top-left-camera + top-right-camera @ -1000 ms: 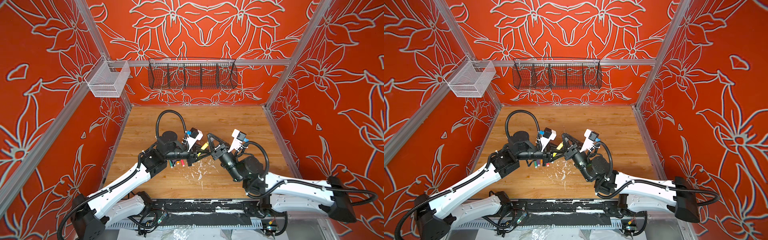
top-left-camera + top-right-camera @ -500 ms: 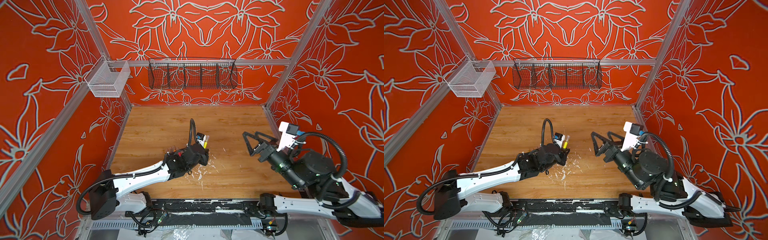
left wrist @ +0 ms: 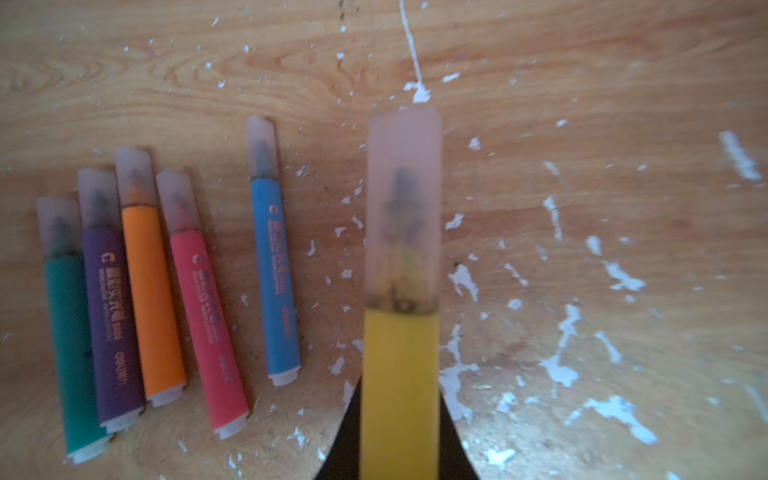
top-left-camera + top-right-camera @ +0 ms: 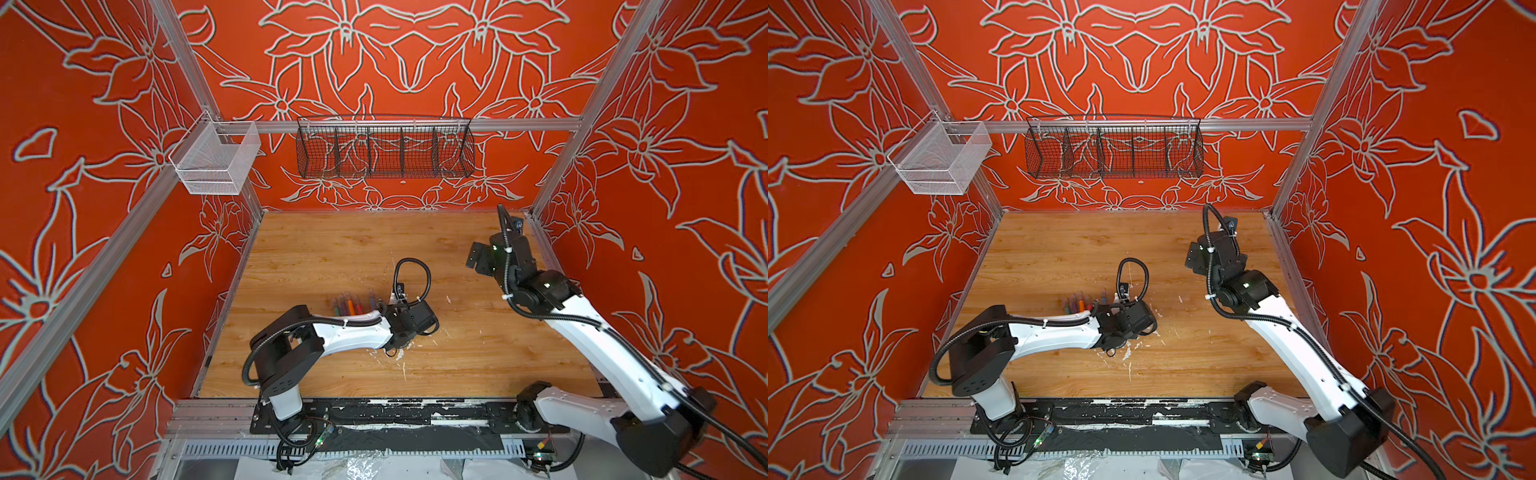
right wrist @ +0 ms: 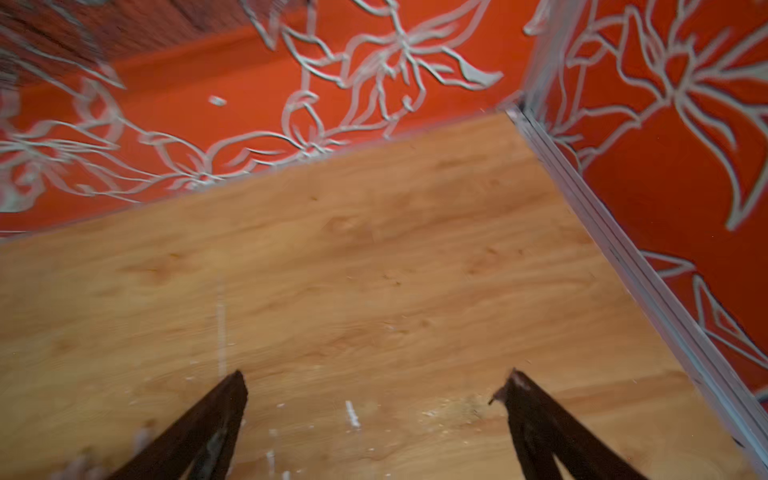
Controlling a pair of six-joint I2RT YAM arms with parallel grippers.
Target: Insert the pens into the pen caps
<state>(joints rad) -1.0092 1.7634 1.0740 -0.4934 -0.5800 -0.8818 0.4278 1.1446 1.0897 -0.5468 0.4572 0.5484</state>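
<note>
The yellow pen's tip is already covered by its translucent cap. My left gripper should go down to the open wood beside the blue pen and let go of the yellow pen there.
My left gripper is shut on the yellow pen, which has a translucent cap over its tip. Five more pens lie on the wood, each capped: green, purple, orange, pink and blue. In both top views this row lies just left of the left wrist; the left fingers are hidden under it. My right gripper is open and empty, held high at the back right.
White flecks of debris are scattered over the wooden table around the pens. A black wire basket hangs on the back rail, and a white mesh bin on the left wall rail. The right wall rail runs close to the right gripper.
The right gripper has opened, let go and pulled away up to the back right. The left arm has dropped low and carried the capped yellow pen to just right of the row.
</note>
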